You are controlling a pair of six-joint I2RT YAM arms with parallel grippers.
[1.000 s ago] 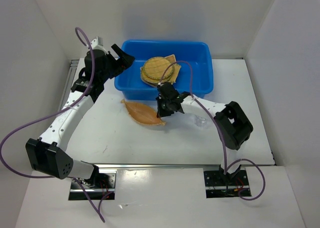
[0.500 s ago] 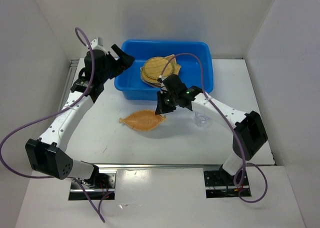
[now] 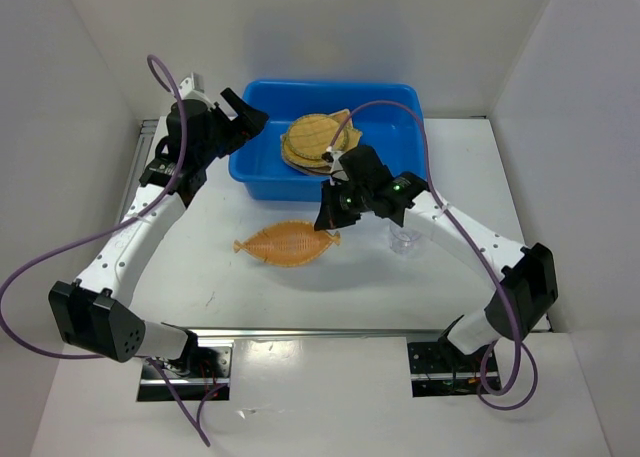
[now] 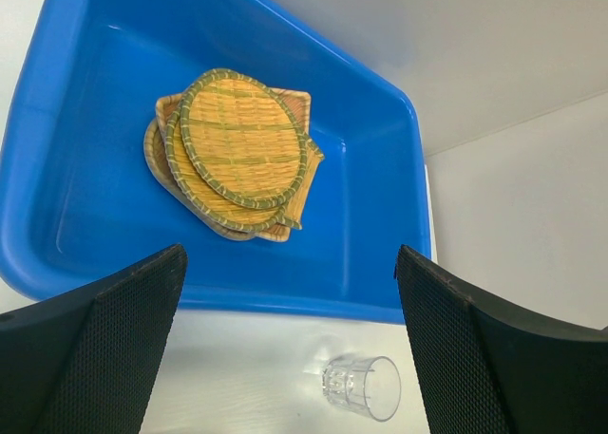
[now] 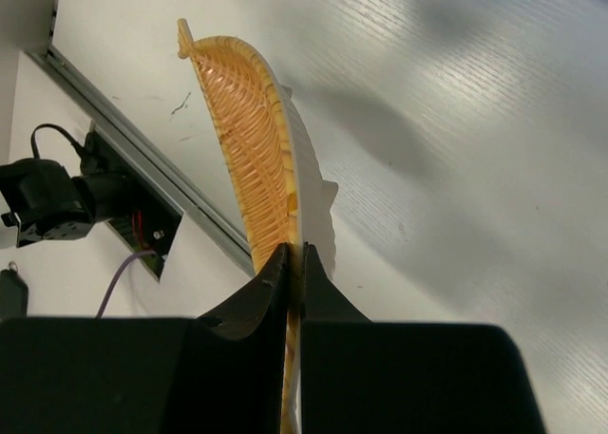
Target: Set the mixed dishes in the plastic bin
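The spot on the bare tabletop between the leaf-shaped tray (image 3: 285, 244) and the metal bar is open. I need to lower my right gripper back toward it, turn the tray, and release the tray's rim.
My right gripper (image 3: 332, 217) is shut on the rim of the pointed leaf-shaped bamboo tray (image 3: 285, 244) and holds it above the table in front of the blue bin (image 3: 405, 167). In the right wrist view the tray (image 5: 255, 178) stands edge-on between the closed fingers (image 5: 271, 280). The bin (image 4: 380, 197) holds a stack of round and rounded-square bamboo trays (image 4: 233, 149), also seen from above (image 3: 315, 142). A clear plastic cup (image 3: 405, 242) stands upright on the table, right of the leaf tray; it also shows in the left wrist view (image 4: 363, 386). My left gripper (image 3: 245, 115) is open and empty at the bin's left end.
White walls close in the table on the left, back and right. A metal rail (image 3: 300, 332) runs along the near edge. Purple cables (image 3: 40, 267) loop off both arms.
My right gripper has lifted the leaf tray up, turning its left end toward the front. The right arm has stretched out. The left arm has not moved.
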